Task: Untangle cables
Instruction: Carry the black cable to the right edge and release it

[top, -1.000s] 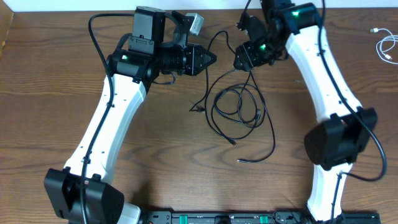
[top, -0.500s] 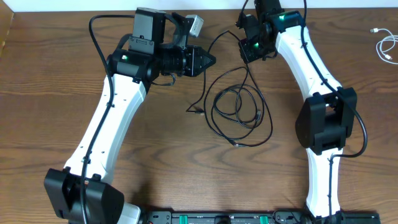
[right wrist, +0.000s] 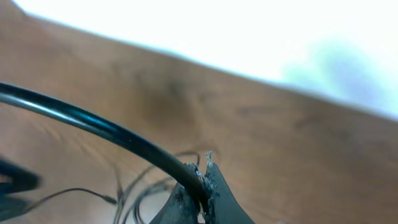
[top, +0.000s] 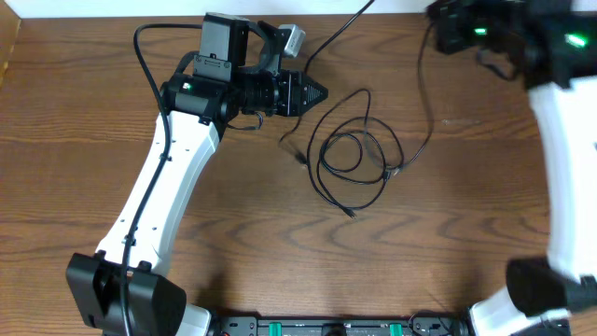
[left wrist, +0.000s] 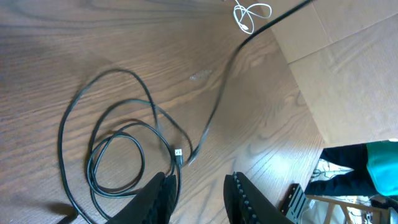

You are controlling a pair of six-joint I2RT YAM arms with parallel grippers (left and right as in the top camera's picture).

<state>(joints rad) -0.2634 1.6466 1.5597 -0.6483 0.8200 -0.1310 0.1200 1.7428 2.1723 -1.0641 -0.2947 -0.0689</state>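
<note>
My right gripper will swing down next, away from the loops, and release the cable, as the black cable it holds still has to get to the right edge of the table.
One black cable (top: 354, 159) lies in overlapping loops on the wooden table, just right of my left gripper (top: 319, 94). My right gripper (top: 448, 33) is raised at the back right and is shut on one black cable (right wrist: 124, 137). That strand (top: 429, 112) hangs slack in a curve from it down to the loops. In the left wrist view the loops (left wrist: 118, 143) sit ahead of my left gripper (left wrist: 200, 193), which is open a little with nothing between its fingers. The white cable (left wrist: 252, 12) lies coiled far off near the table's edge; the overhead view does not show it.
The table's far edge (top: 392, 11) runs close behind both grippers. A small plug end (top: 350, 214) lies at the near side of the loops. My right arm (top: 564, 168) stands along the right side of the table.
My right arm has swung up and to the right with a black cable, drawing one strand out of the bundle. My left gripper's jaws have parted slightly.
</note>
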